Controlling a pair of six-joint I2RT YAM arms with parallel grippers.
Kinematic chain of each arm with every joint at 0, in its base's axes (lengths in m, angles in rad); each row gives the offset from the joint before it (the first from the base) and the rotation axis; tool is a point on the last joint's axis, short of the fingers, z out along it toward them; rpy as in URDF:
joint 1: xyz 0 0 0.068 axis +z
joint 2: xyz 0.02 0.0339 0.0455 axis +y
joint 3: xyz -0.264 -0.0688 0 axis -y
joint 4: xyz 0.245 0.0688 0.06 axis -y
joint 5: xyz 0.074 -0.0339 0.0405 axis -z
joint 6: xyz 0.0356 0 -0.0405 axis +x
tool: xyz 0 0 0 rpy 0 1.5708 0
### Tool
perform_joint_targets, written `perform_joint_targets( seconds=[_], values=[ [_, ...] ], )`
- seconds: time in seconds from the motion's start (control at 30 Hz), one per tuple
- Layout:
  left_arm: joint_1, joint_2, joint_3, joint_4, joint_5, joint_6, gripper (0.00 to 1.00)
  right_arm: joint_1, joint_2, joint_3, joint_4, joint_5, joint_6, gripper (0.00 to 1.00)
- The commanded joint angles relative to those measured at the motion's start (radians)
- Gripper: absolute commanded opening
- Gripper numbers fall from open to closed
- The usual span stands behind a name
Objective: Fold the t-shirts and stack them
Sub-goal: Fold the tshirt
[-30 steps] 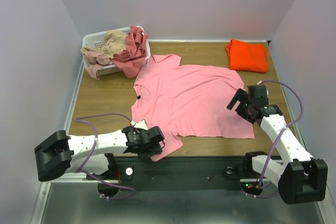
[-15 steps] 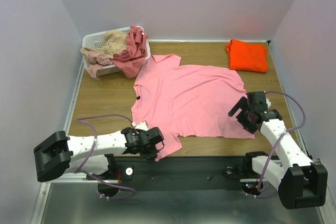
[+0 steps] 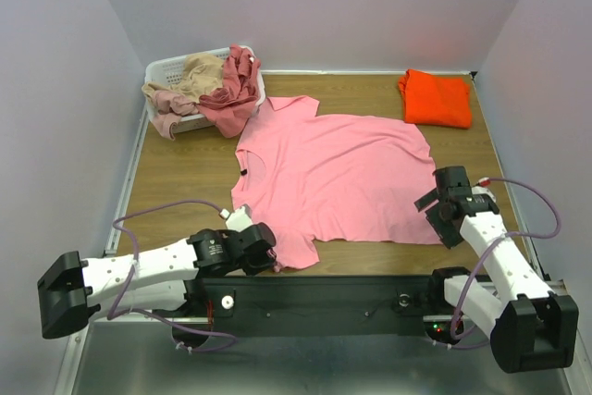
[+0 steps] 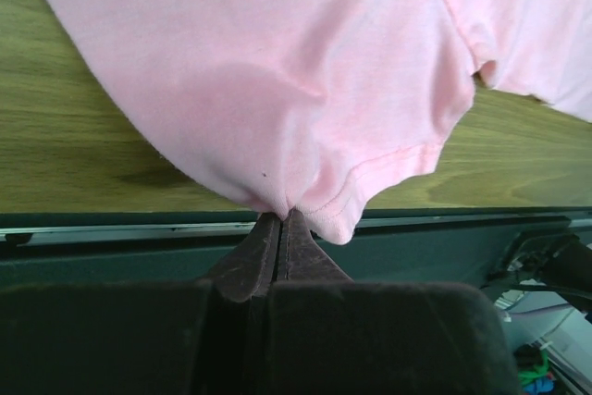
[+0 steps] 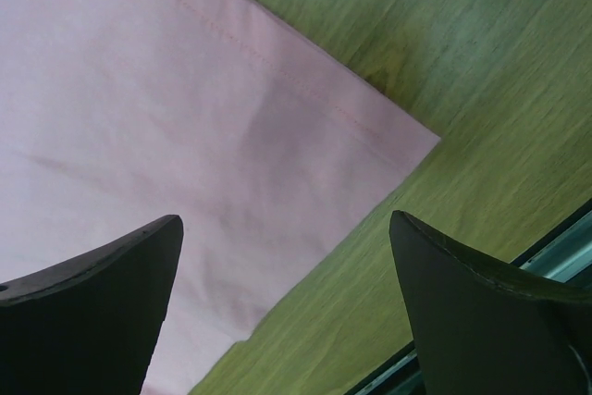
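My right gripper already has its open fingers on both sides of the t-shirt's edge. It will go down and slightly back onto the t-shirt's near hem corner [image 3: 437, 240] [image 5: 393, 154] and close there.
A bright pink t-shirt [image 3: 333, 173] lies spread flat on the wooden table, its dark neck label facing left. My left gripper [image 3: 266, 257] is shut on the edge of its near sleeve at the table's front edge. In the left wrist view the fingers [image 4: 280, 215] pinch the pink cloth [image 4: 277, 71], which fans out above them. My right gripper [image 3: 440, 217] hovers open over the shirt's near right hem corner [image 5: 407, 136], with one finger over cloth and the other over bare wood. A folded orange t-shirt [image 3: 435, 99] lies at the back right.
A white laundry basket [image 3: 162, 69] at the back left holds crumpled dusty rose and tan tees [image 3: 227, 90] that spill over its rim. Bare wood [image 3: 176, 173] shows left of the pink shirt. A dark metal rail [image 4: 111, 228] runs along the table's front edge.
The left gripper has shut on the pink sleeve and drawn slightly back to the left. The right gripper has moved nearer and lower, toward the shirt's hem corner, staying open.
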Motion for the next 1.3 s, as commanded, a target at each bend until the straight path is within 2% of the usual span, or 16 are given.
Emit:
perform_joint_targets(
  seconds=[0.0,0.13,0.2,0.37,0.43,0.47,0.53,0.67,0.73,0.77,0.87,0.97,1.27],
  values=[
    [0.001,-0.014,-0.032,0.025,-0.056,-0.01,0.0,-0.003,0.015,-0.015,-0.004,0.094,0.127,0.98],
    [0.001,0.011,-0.04,0.029,-0.044,-0.006,0.0,-0.003,0.031,-0.06,0.036,0.084,0.142,0.92],
    [0.001,0.017,-0.04,0.025,-0.04,-0.009,0.0,-0.005,0.041,-0.096,0.062,0.076,0.149,0.86],
    [0.002,0.014,-0.041,0.031,-0.037,-0.009,0.0,-0.003,0.037,-0.13,0.105,0.054,0.158,0.8],
    [0.002,0.012,-0.04,0.029,-0.033,-0.007,0.0,-0.005,0.038,-0.15,0.131,0.053,0.162,0.74],
    [0.001,0.014,-0.04,0.022,-0.035,-0.01,0.0,-0.005,0.04,-0.159,0.143,0.053,0.167,0.69],
    [0.002,0.014,-0.038,0.016,-0.037,-0.018,0.0,-0.005,0.06,-0.187,0.175,0.053,0.179,0.66],
    [0.001,0.008,-0.037,0.006,-0.029,-0.018,0.0,-0.005,0.097,-0.196,0.202,0.044,0.179,0.51],
    [0.002,0.003,-0.035,0.002,-0.027,-0.021,0.0,-0.003,0.088,-0.196,0.203,0.038,0.172,0.41],
    [0.001,0.001,-0.037,0.0,-0.023,-0.022,0.0,-0.003,0.078,-0.198,0.203,0.033,0.17,0.3],
    [0.001,-0.006,-0.033,-0.003,-0.014,-0.022,0.0,-0.003,0.036,-0.209,0.203,0.018,0.164,0.19],
    [0.002,-0.02,-0.035,-0.02,-0.006,-0.026,0.0,-0.005,-0.01,-0.212,0.203,0.01,0.167,0.01],
    [0.002,-0.129,-0.044,-0.066,0.04,-0.035,0.0,-0.003,-0.095,-0.196,0.188,-0.047,0.129,0.0]
  ],
)
